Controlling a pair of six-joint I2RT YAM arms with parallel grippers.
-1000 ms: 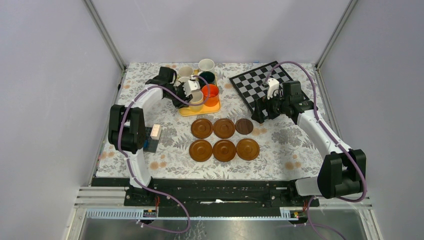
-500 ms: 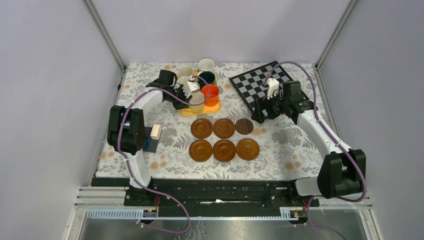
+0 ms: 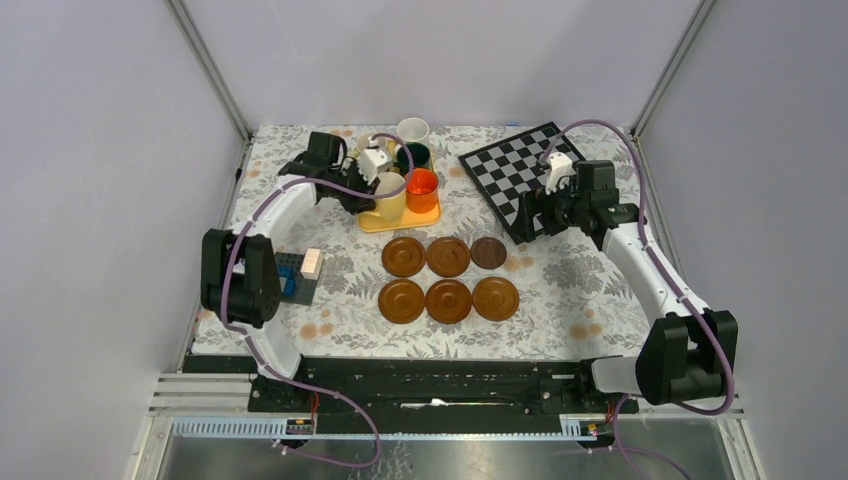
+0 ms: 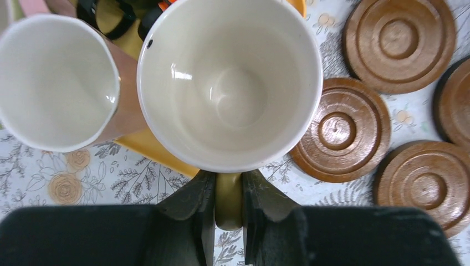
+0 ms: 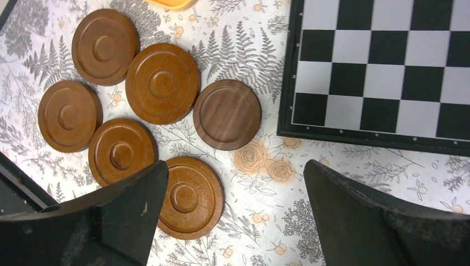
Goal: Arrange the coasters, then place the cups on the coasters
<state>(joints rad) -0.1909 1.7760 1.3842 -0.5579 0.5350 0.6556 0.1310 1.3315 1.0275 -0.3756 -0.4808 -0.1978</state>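
The dark coaster point(image 3: 489, 252) is empty. My left gripper carries the yellow cup point(image 3: 390, 196) toward the right in the top view and down onto that coaster next, then releases the cup.
My left gripper point(image 4: 228, 195) is shut on the handle of the yellow cup point(image 4: 230, 83), which is lifted just above the front of the yellow tray point(image 3: 400, 223). In the top view the yellow cup point(image 3: 390, 196) is beside the orange cup point(image 3: 421, 186), with the dark green cup point(image 3: 413, 155) and white cup point(image 3: 412, 130) behind. A pink cup point(image 4: 55, 83) stands to its left. Six coasters lie in two rows: a reddish-brown coaster point(image 3: 403, 256) and the darker coaster point(image 3: 489, 252) mark the back row. My right gripper point(image 5: 235, 166) hangs open above the table near the dark coaster point(image 5: 227, 114).
A chessboard point(image 3: 510, 170) lies at the back right, its edge close to the right gripper point(image 3: 528, 213). A small stack of blocks point(image 3: 305, 270) sits at the left by the left arm. The floral tablecloth point(image 3: 580, 290) covers the table.
The left gripper has closed on the yellow cup's handle, and its arm has risen a little. The right arm has drawn back slightly to the right.
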